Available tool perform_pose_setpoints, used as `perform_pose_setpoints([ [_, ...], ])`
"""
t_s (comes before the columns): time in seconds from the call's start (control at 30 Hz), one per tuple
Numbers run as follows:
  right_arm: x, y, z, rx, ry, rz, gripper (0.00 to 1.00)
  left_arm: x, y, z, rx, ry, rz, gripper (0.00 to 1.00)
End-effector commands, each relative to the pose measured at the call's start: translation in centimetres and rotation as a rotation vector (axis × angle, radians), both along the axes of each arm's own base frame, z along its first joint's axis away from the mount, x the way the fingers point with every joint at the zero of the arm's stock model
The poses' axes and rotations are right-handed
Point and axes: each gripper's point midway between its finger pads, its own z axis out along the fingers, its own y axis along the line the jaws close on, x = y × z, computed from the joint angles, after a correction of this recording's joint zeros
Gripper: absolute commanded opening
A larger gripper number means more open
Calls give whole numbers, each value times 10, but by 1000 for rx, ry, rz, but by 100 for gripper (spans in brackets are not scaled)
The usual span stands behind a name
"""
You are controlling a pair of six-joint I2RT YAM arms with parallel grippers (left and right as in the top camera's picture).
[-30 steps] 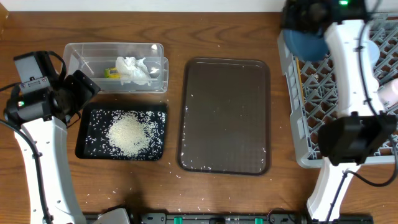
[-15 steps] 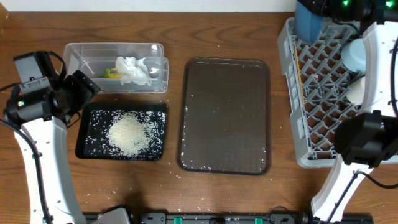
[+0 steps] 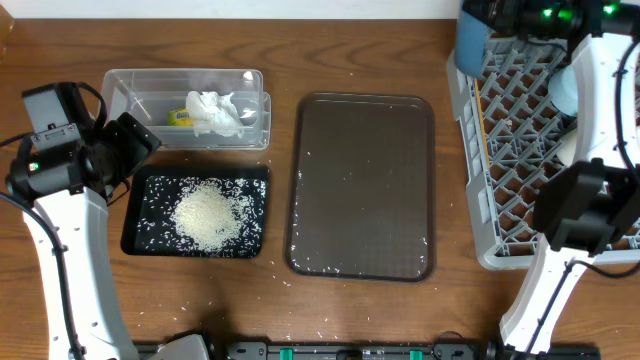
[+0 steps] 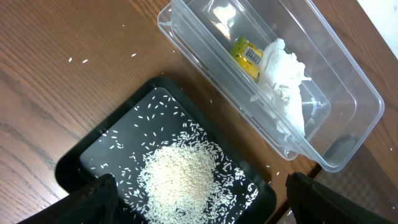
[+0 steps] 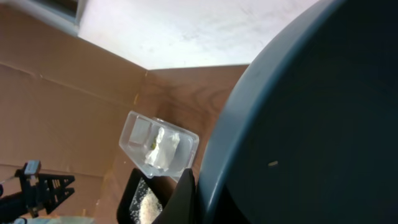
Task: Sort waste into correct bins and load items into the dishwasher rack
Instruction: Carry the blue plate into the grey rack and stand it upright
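I should move my right gripper to the right in the overhead view, then down and release where the rack's slots lie below, since the plate overhangs the rack's side.
My right gripper is shut on the dark-blue plate, holding it on edge over the far left corner of the grey dishwasher rack. The plate fills the right half of the right wrist view, one finger against its rim. A light-blue bowl and a white cup sit in the rack, partly hidden by the arm. My left gripper is open and empty above the rice heap in the black tray. The napkin and yellow-green wrapper lie in the clear box. I cannot make out the chopsticks.
A brown serving tray lies mid-table between the bins and the rack, with a few stray rice grains along its edges. More loose grains lie on the wooden table in front of the black tray. The right arm reaches across the rack.
My right gripper has carried the plate back and to the left, from above the rack's left side to its far left corner. The left arm has not moved.
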Motion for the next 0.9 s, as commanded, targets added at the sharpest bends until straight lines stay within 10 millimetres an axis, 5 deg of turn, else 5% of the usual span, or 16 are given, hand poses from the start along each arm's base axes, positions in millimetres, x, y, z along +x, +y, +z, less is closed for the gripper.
perform_pose_setpoints([
  [0.0, 1, -3, -11, 52, 46, 12, 1, -1, 2, 2, 2, -1, 12, 89],
  [0.63, -11, -34, -27, 74, 168, -46, 4, -1, 2, 2, 2, -1, 12, 89],
  [0.87, -14, -55, -39, -103, 220, -180, 8, -1, 2, 2, 2, -1, 12, 89],
])
